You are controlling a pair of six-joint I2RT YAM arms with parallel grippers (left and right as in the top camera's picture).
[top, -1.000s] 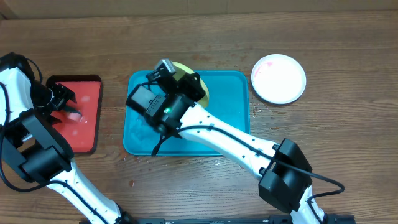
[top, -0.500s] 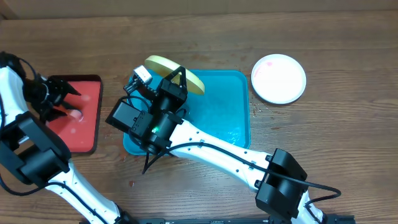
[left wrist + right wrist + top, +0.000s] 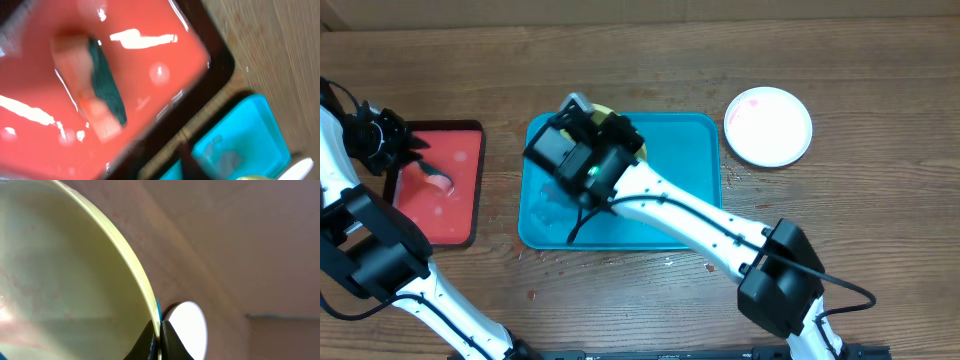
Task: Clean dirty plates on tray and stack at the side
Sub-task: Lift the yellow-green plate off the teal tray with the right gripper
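Note:
My right gripper moves to the right in the overhead view, then down onto the white plate (image 3: 768, 125) (image 3: 189, 329), and releases the yellow-green plate's rim next, since the white plate lies beside the tray.
My right gripper (image 3: 610, 128) is shut on the rim of the yellow-green dirty plate (image 3: 625, 130) and holds it tilted over the far left part of the teal tray (image 3: 690, 190). In the right wrist view the fingertips (image 3: 152, 337) pinch the plate's edge (image 3: 65, 270), faint red smears on its face. The white plate (image 3: 768, 125) lies on the table right of the tray and shows behind the fingers (image 3: 187, 330). My left gripper (image 3: 395, 142) is at the far left edge of the red tray (image 3: 460, 215), closing on nothing.
A pink and green sponge (image 3: 436, 181) lies loose on the wet red tray, also blurred in the left wrist view (image 3: 100, 95). My right arm (image 3: 680, 215) crosses the teal tray diagonally. Bare wooden table surrounds both trays.
My left gripper drew back from the sponge toward the red tray's far left corner and nearly shut; the sponge stayed on the tray. My right arm swung left with the plate, then back.

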